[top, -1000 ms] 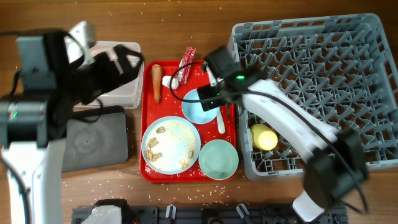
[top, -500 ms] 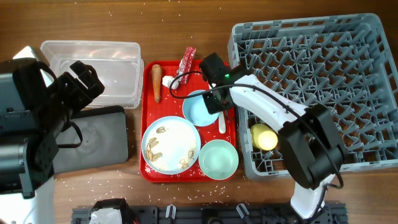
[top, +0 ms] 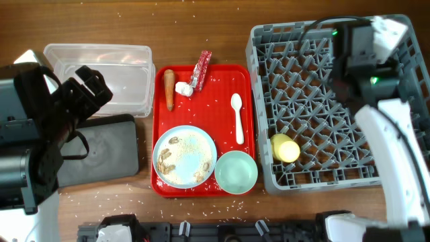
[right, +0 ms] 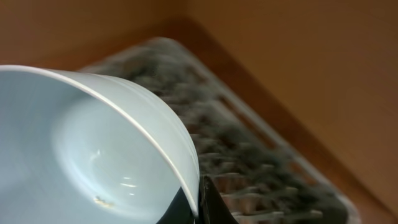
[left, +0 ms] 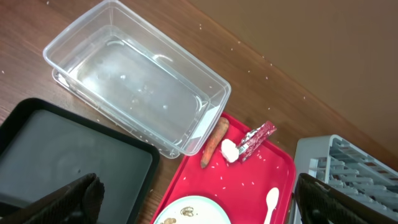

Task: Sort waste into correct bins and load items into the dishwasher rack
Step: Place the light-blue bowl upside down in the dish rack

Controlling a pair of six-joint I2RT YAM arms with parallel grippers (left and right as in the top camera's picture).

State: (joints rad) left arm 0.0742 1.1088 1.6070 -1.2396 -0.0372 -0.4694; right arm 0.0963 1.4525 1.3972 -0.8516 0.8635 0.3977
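Observation:
The yellow cup fills only the near corner by the tray, so my right gripper should lower the light blue bowl onto the rack's empty middle (top: 328,99).
My right gripper (right: 199,203) is shut on the rim of the light blue bowl (right: 93,155), held tilted above the grey dishwasher rack (top: 316,101); in the overhead view the bowl is hidden under the right arm. A yellow cup (top: 285,148) lies in the rack. On the red tray (top: 225,84) are the carrot (top: 169,89), white wad (top: 181,88), wrapper (top: 201,69), spoon (top: 237,117), a plate (top: 185,156) with scraps and a green bowl (top: 236,172). My left gripper (left: 202,205) hangs open, empty, high above the black tray (left: 62,155).
The clear tub (top: 127,57) stands at the back left, with the black tray (top: 101,158) in front of it. Rice grains are scattered over the wooden table and the red tray. The left arm overhangs part of both bins.
The right gripper closed on the blue bowl, lifted it off the red tray and carried it up and right over the rack. The left arm drew back to the left.

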